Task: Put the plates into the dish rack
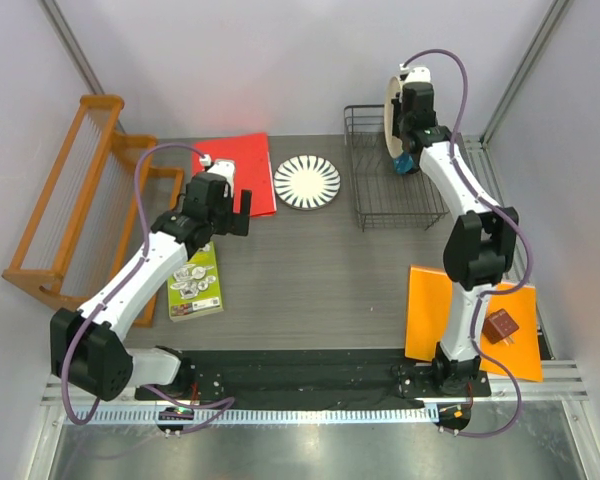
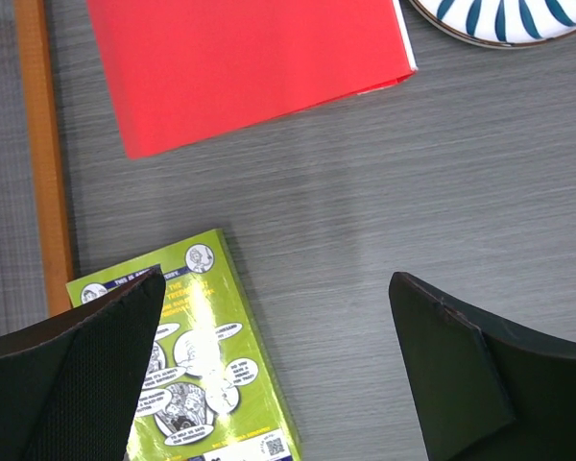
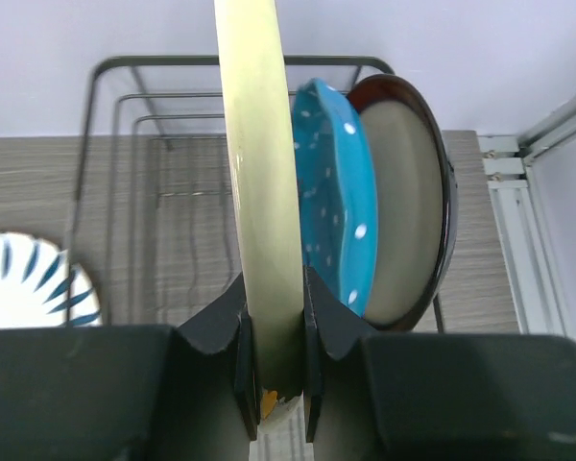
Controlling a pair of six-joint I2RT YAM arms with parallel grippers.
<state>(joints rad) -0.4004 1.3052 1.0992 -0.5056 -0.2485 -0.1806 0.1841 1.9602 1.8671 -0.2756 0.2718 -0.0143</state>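
The cream plate (image 1: 391,112) goes down into the rack gap beside the blue dotted plate next, as that gap is below my right gripper, which then releases it.
My right gripper (image 3: 274,384) is shut on the rim of the cream plate (image 3: 259,163) and holds it upright, edge-on, over the black wire dish rack (image 3: 125,154). Next to it on the right, the blue dotted plate (image 3: 331,192) and the dark-red-rimmed beige plate (image 3: 408,211) stand on edge in the rack. In the top view the cream plate (image 1: 391,112) is above the rack's (image 1: 380,190) back end. The white plate with dark blue petals (image 1: 307,182) lies flat left of the rack. My left gripper (image 2: 278,375) is open and empty above the table.
A red sheet (image 1: 242,172) lies left of the petal plate. A green booklet (image 1: 195,282) lies under my left arm. An orange wooden slatted rack (image 1: 70,200) stands at the far left. An orange sheet (image 1: 430,310) with a small brown object (image 1: 500,327) lies near right.
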